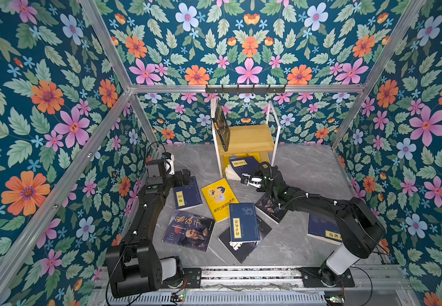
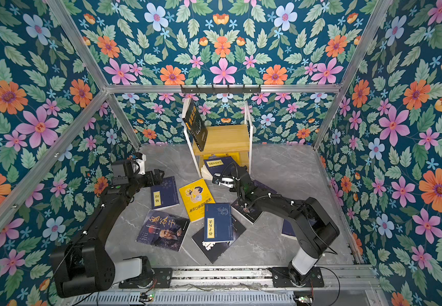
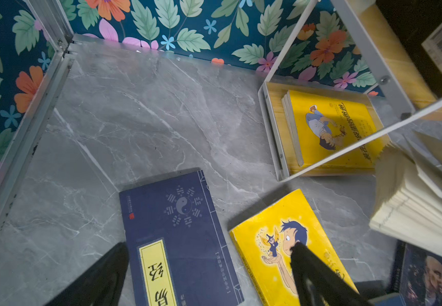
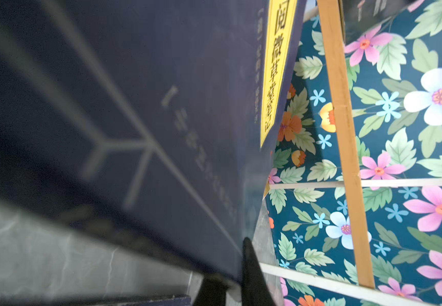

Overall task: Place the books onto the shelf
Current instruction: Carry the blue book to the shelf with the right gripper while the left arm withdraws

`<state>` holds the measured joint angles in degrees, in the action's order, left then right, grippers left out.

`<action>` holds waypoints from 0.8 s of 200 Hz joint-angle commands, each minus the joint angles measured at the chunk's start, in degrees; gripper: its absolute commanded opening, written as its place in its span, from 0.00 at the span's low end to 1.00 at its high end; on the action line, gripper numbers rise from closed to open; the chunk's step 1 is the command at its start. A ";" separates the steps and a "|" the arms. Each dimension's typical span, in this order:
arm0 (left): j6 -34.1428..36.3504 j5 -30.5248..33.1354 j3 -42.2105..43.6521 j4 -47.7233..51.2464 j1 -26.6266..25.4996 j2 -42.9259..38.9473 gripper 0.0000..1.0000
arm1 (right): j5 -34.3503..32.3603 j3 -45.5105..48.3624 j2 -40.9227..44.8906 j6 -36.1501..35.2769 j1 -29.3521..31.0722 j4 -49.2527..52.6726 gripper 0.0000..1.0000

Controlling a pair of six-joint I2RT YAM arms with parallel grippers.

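Note:
My right gripper will next push the jutting navy book outward and down onto the lower level's yellow book (image 1: 254, 154), farther outward and below, then release the navy book's cover.
The shelf (image 1: 249, 137) stands at the back wall, with a black book (image 1: 221, 124) leaning upright on its upper board. On its lower board (image 3: 275, 111) lies a yellow book (image 3: 331, 129). My right gripper (image 4: 230, 265) is shut on the cover of a navy book (image 1: 241, 164) with a yellow label, tilted at the lower tier's front, its pages (image 3: 413, 198) fanned. My left gripper (image 3: 209, 247) hangs open above a navy book (image 3: 177, 225) and a yellow cartoon book (image 3: 275, 238) lying on the floor, touching neither.
More books lie on the grey floor: a portrait cover (image 1: 188, 230), a navy one (image 1: 243, 225) on a black one (image 1: 249, 246), another portrait cover (image 1: 269, 209) under the right arm, and a navy one (image 1: 320, 227) at the right. A black hook rail (image 1: 245, 88) hangs above the shelf.

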<state>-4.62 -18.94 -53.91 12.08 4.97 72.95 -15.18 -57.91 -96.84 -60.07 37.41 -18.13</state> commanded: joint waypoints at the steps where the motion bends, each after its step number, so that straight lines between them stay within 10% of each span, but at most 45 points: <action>1: -0.83 1.24 -0.74 -1.66 0.04 -0.17 0.98 | -3.58 -2.63 -2.13 3.72 -0.52 -0.69 0.00; 160: -0.29 0.23 -0.63 -1.41 0.03 -1.01 1.00 | -16.82 -16.09 -18.55 4.02 -0.93 -2.57 0.00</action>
<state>-4.73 -18.00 -54.39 11.53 4.97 72.18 -31.35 -73.14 -114.37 -58.50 36.29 -21.63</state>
